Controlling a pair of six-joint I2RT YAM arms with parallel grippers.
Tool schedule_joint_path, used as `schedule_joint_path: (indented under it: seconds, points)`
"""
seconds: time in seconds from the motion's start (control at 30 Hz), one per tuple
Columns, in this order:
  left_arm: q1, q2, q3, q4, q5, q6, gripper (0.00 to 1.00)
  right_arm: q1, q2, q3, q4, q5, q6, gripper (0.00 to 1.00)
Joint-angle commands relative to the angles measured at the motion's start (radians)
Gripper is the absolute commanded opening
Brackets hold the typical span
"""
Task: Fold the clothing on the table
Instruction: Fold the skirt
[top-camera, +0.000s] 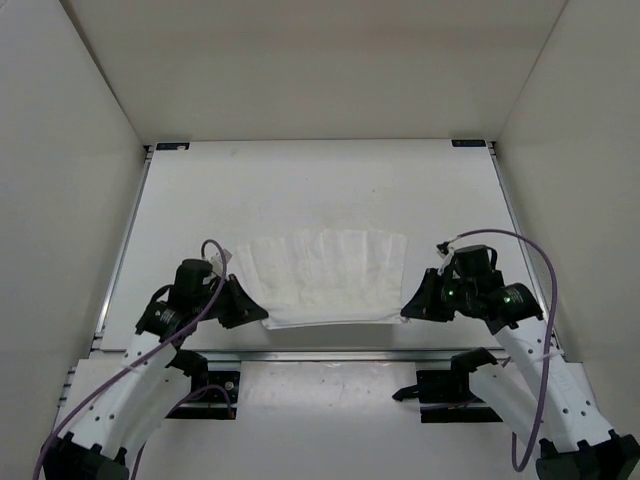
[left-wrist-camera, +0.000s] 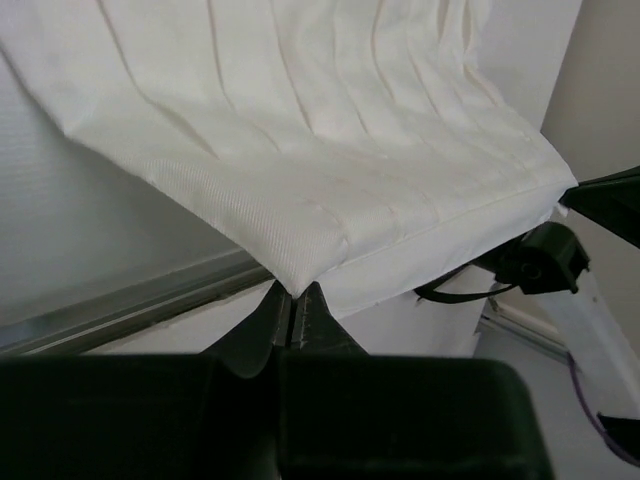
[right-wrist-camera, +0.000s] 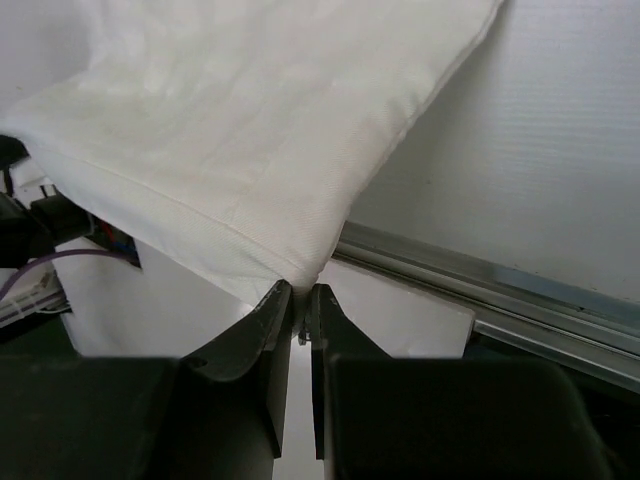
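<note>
My left gripper will next raise the corner of the garment that it is pinching, move it away from my base, and then lower the corner onto the garment.
The clothing (top-camera: 330, 275) is a thin white creased garment spread across the near middle of the table (top-camera: 320, 190), its near edge lifted off the surface. My left gripper (top-camera: 262, 315) is shut on the garment's near left corner (left-wrist-camera: 292, 285). My right gripper (top-camera: 406, 314) is shut on the near right corner (right-wrist-camera: 303, 283). In both wrist views the cloth (left-wrist-camera: 330, 150) stretches away from the pinched corner, taut between the two arms, with a second layer hanging below the top one (right-wrist-camera: 240, 150).
A metal rail (top-camera: 340, 354) runs along the table's near edge just behind the grippers. White enclosure walls (top-camera: 60, 200) stand to the left, right and back. Purple cables (top-camera: 540, 270) loop off both arms.
</note>
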Motion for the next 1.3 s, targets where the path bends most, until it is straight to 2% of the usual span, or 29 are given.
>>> schedule_joint_path:
  seconds: [0.0,0.07,0.17,0.33,0.43,0.63,0.8,0.93,1.03,1.27]
  points:
    - [0.079,0.163,0.116,0.024,-0.053,0.069,0.00,-0.126,0.078,0.119,-0.100,0.030,-0.170,0.00]
    - [0.110,0.287,0.197,0.080,-0.019,0.099,0.00,-0.183,0.179,0.208,-0.080,0.023,-0.238,0.01]
    - [0.145,0.467,0.315,0.165,-0.018,0.118,0.00,-0.180,0.313,0.292,-0.032,0.062,-0.261,0.01]
    - [0.188,0.755,0.487,0.291,0.040,0.127,0.00,-0.200,0.561,0.383,0.161,0.001,-0.290,0.00]
    - [0.202,0.861,0.561,0.300,0.043,0.146,0.00,-0.209,0.641,0.449,0.235,0.016,-0.296,0.00]
    - [0.246,0.975,0.625,0.326,0.060,0.155,0.00,-0.217,0.795,0.592,0.250,0.032,-0.321,0.00]
    - [0.237,0.931,0.642,0.296,0.051,0.164,0.00,-0.232,0.764,0.628,0.198,0.062,-0.339,0.00]
    - [0.225,0.848,0.610,0.274,0.031,0.167,0.00,-0.211,0.673,0.575,0.161,0.105,-0.341,0.00]
    - [0.200,0.779,0.543,0.259,0.033,0.167,0.00,-0.196,0.565,0.460,0.160,0.112,-0.315,0.00]
    - [0.167,0.472,0.277,0.239,-0.006,0.133,0.00,-0.202,0.288,0.244,0.117,0.112,-0.289,0.01]
